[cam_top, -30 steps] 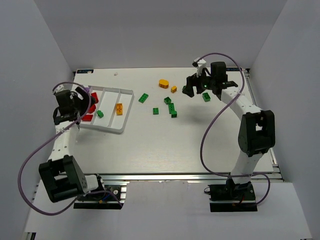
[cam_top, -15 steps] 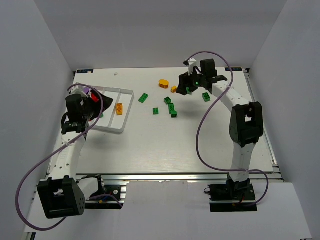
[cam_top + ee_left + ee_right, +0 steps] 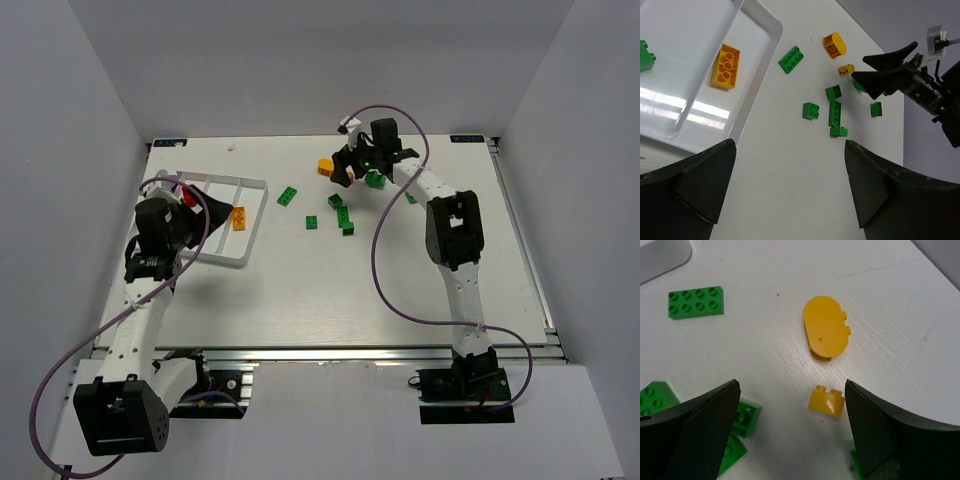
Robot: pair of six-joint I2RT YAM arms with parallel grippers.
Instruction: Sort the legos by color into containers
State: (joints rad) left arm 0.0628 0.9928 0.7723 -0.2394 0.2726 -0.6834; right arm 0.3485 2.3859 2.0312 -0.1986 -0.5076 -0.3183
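Observation:
My right gripper is going to move down and to the left in the top view next, to straddle the rounded orange-yellow brick [image 3: 325, 167] [image 3: 825, 333]. The table is bare on both sides of the brick, where the fingers will go.
My right gripper [image 3: 349, 172] is open and empty, low over the far middle of the table. In the right wrist view its jaws [image 3: 791, 386] stand either side of a small orange-yellow brick [image 3: 826, 400], with a rounded orange-yellow brick [image 3: 825, 333] just beyond. My left gripper [image 3: 203, 207] is open and empty above the white tray [image 3: 225, 181]. The tray holds an orange-yellow brick [image 3: 726, 66], a green brick [image 3: 645, 54] and red bricks [image 3: 188, 197]. Several green bricks [image 3: 344, 215] lie loose mid-table. A purple brick shows in the tray's far left corner.
A flat green plate [image 3: 695, 302] lies between the tray and the orange-yellow bricks; it also shows in the left wrist view [image 3: 791, 59]. Two green bricks lie right of the mid-table ones. White walls enclose the table on three sides.
My right gripper has swung left, from near the right green bricks to over the orange-yellow bricks. My left gripper has moved right, from the tray's left edge to over the tray.

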